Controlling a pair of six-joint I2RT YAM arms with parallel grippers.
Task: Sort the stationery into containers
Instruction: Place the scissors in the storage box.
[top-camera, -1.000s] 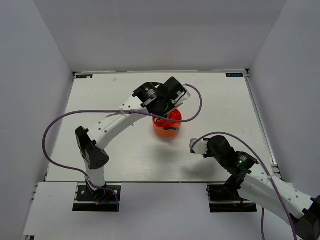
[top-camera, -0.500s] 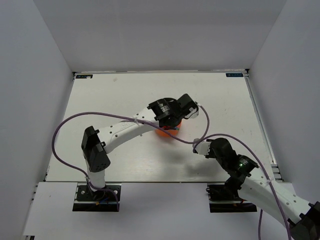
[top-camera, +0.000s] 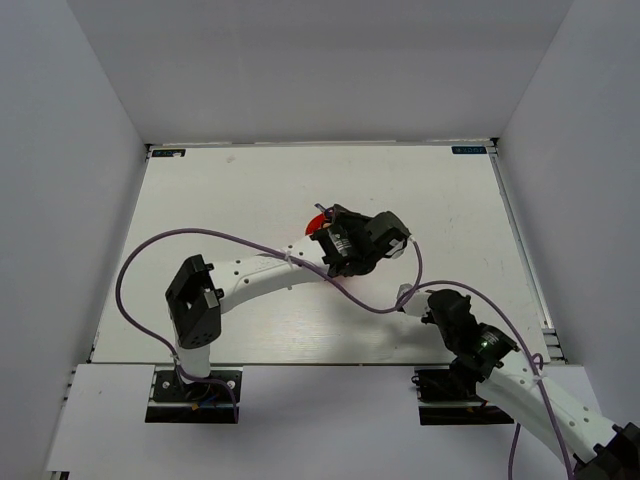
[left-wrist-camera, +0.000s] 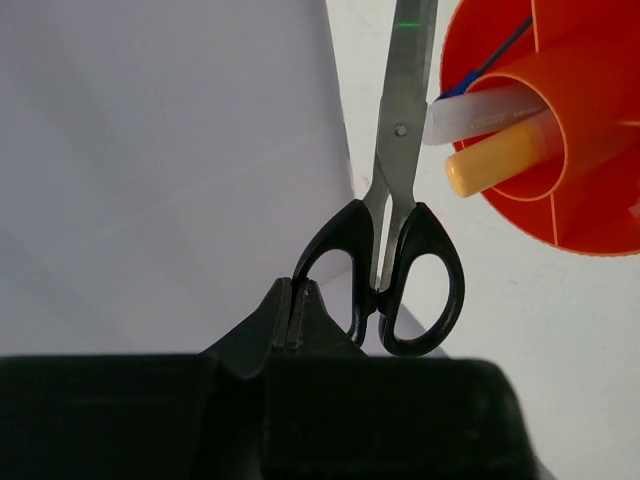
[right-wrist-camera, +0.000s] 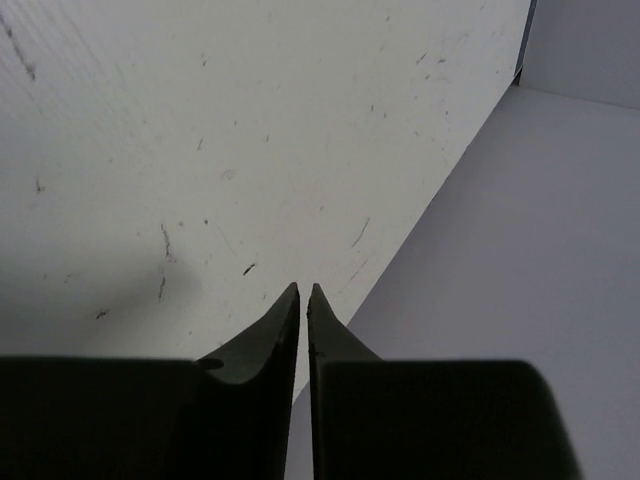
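My left gripper should move back and lower the blades inside the orange-red tub's rim to release the scissors (left-wrist-camera: 385, 270), because the tub is below it and the blades are still outside.
The black-handled scissors (left-wrist-camera: 385, 270) point away from my left gripper (left-wrist-camera: 297, 290), blades closed. The gripper is shut, and its tips pinch the rim of the left handle loop. The orange-red tub (left-wrist-camera: 590, 200) fills the upper right of the left wrist view. It holds an orange highlighter (left-wrist-camera: 500, 158), a pale clear pen body (left-wrist-camera: 480, 110) and a blue pen (left-wrist-camera: 497, 55). From above, my left gripper (top-camera: 398, 243) and wrist cover the tub (top-camera: 317, 221) except for a red sliver, and the scissors are hidden. My right gripper (top-camera: 404, 296) is shut and empty (right-wrist-camera: 303, 290) over bare table.
The white table (top-camera: 220, 200) is walled in grey at the left, back and right. The right wrist view shows the table's edge against the wall (right-wrist-camera: 520, 250). A purple cable (top-camera: 250, 240) loops along my left arm, and another loops near my right gripper.
My left arm has swung right and nearer across the tub, which now shows only as a sliver. My right gripper has drawn back a little toward the near edge.
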